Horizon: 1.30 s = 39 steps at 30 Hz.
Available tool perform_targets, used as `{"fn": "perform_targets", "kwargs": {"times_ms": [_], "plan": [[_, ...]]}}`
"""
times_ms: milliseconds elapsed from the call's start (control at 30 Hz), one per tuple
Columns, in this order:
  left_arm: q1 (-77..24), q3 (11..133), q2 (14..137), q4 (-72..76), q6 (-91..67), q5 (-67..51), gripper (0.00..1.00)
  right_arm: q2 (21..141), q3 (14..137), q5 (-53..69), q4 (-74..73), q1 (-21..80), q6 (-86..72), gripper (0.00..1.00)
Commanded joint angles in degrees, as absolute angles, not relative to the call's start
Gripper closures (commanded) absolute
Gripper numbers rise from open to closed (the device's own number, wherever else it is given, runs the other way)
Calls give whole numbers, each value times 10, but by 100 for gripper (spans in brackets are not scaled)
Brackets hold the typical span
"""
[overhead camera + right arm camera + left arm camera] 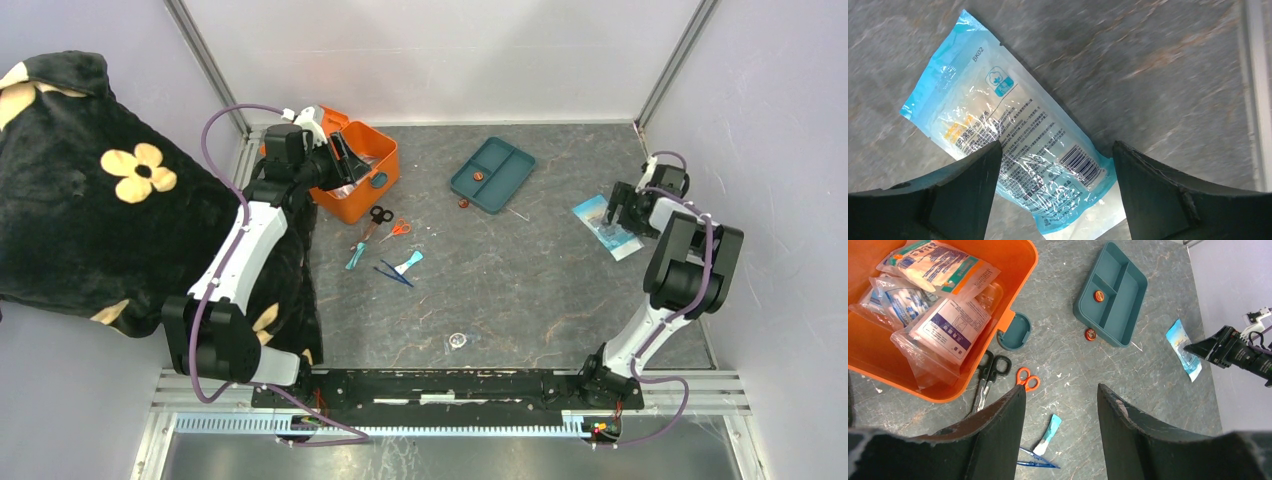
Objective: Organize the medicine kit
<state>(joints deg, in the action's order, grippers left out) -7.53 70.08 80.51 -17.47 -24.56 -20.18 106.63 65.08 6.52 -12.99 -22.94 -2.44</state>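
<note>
The blue and clear packet lies far from the kit (370,185), so the robot's right gripper will next slide it to the left in the top view and close on the packet's barcode edge.
The medicine kit (370,185) stands open at the back left, an orange box (1020,270) with its teal latch (1014,331) hanging down in front. Several plastic packets (948,325) lie inside it. My left gripper (345,160) hovers above the kit's near side, open, with nothing between its fingers (1060,390). At the far right a blue and clear packet (607,226) lies flat on the table. My right gripper (615,208) is low over it, open, and its fingers straddle the packet's barcode end (1057,145).
A teal compartment tray (493,173) holds one small orange cap (1098,296); another cap (1090,334) lies beside it. Black scissors (990,375), orange scissors (1027,379), blue tweezers (1038,460) and a teal strip (1049,434) lie before the kit. A black flowered blanket (80,180) fills the left.
</note>
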Motion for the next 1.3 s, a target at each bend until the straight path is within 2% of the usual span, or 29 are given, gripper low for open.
{"fn": "perform_targets", "kwargs": {"times_ms": [0,200,533,833,1033,1267], "plan": [[-75,705,800,-163,-225,-223,39,1016,595,86,-128,-188,-47,13],[-74,704,804,-163,-226,-225,39,990,549,91,-146,-108,-76,23],[-72,706,813,-163,-229,-234,39,887,423,176,-88,20,-175,12],[-71,707,814,-163,-229,-235,39,824,375,162,-80,144,-235,13],[-71,705,815,-163,-229,-235,39,825,412,36,-104,148,-197,17],[-71,705,816,-163,-228,-235,40,879,452,102,-82,148,-184,27]]}}
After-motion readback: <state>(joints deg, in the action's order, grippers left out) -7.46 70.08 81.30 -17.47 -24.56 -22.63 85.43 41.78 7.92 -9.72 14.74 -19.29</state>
